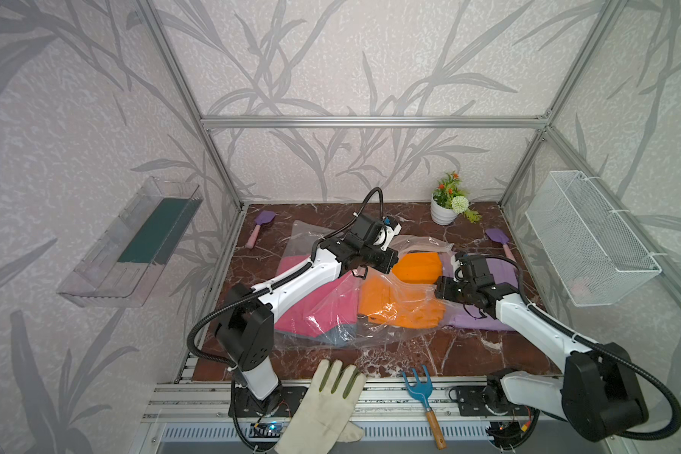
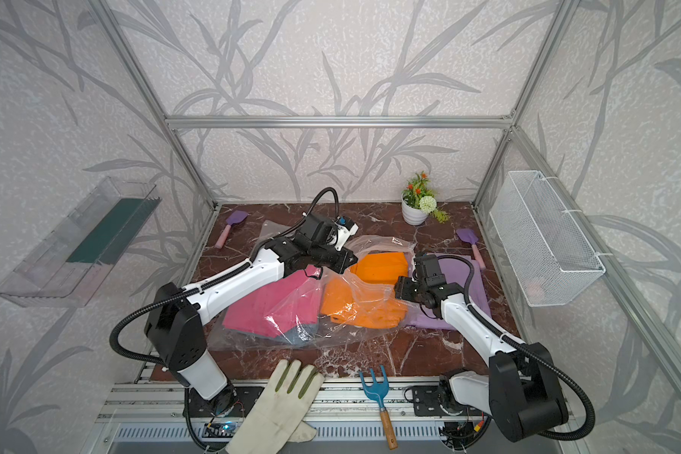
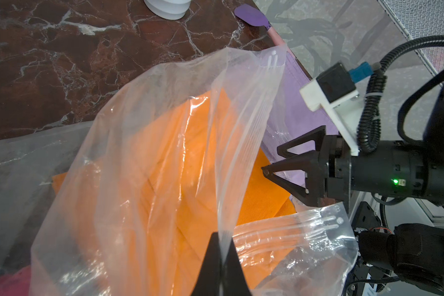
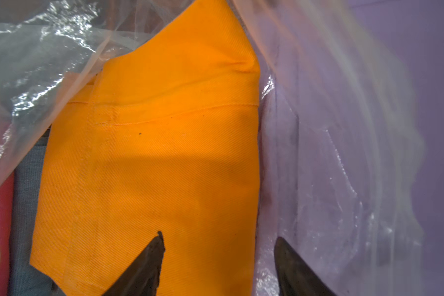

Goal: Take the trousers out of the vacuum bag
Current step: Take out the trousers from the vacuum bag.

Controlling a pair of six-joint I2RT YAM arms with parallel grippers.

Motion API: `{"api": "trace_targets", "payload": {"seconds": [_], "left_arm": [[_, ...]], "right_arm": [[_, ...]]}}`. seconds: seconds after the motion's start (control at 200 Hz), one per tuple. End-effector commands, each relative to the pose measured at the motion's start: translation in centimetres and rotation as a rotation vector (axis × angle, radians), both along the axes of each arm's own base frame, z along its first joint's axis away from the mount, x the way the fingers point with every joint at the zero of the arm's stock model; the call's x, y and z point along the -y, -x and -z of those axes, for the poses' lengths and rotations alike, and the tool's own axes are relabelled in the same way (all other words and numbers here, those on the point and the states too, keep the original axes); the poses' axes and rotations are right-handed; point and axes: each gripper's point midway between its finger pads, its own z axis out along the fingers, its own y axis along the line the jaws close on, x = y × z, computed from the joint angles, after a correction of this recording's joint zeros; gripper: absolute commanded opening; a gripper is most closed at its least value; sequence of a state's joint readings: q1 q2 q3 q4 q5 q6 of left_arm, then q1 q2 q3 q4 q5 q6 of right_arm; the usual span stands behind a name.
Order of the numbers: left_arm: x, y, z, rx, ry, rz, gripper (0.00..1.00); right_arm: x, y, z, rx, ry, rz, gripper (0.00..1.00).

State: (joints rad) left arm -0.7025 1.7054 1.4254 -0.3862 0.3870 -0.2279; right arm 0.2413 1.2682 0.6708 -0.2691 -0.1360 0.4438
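Note:
My right gripper needs to move down deeper into the opening of the vacuum bag next and close there, because the edge of the orange trousers by the lilac trousers is bare between my open fingers.
The vacuum bag (image 1: 390, 302) lies crumpled mid-table with its mouth toward the right. My left gripper (image 3: 222, 234) is shut on the bag's zip-seal strip and holds that edge up. Orange trousers (image 4: 164, 128) lie just inside the mouth. Pink trousers (image 1: 311, 310) and denim trousers (image 1: 331, 336) lie deeper inside. Lilac trousers (image 1: 500, 271) lie flat on the table to the right, outside the bag and partly under its rim. My right gripper (image 4: 219, 237) is open at the mouth, one finger over the orange cloth, the other over plastic on the lilac.
A cream glove (image 1: 323, 405) and a blue hand fork (image 1: 421, 387) lie at the front edge. A flowerpot (image 1: 445, 208) stands at the back. Two purple spatulas (image 1: 262, 224) (image 1: 498, 239) lie by the side walls. A wire basket (image 1: 590, 239) hangs right, a clear bin (image 1: 134, 243) left.

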Motion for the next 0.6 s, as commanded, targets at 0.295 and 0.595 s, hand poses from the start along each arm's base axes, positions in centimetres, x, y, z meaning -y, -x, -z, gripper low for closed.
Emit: {"api": "trace_targets", "payload": {"seconds": [0.295,0.595], "left_arm": [[0.7,0.0,-0.8,0.010,0.010,0.023,0.00],[0.9,-0.2,-0.9,0.013,0.005,0.029,0.00]], "right_arm": [[-1.3,-3.3,1.7,-0.008,-0.134,-0.018,0.68],[-3.0,-4.2,2.0,-0.009,-0.234,-0.056,0.64]]}}
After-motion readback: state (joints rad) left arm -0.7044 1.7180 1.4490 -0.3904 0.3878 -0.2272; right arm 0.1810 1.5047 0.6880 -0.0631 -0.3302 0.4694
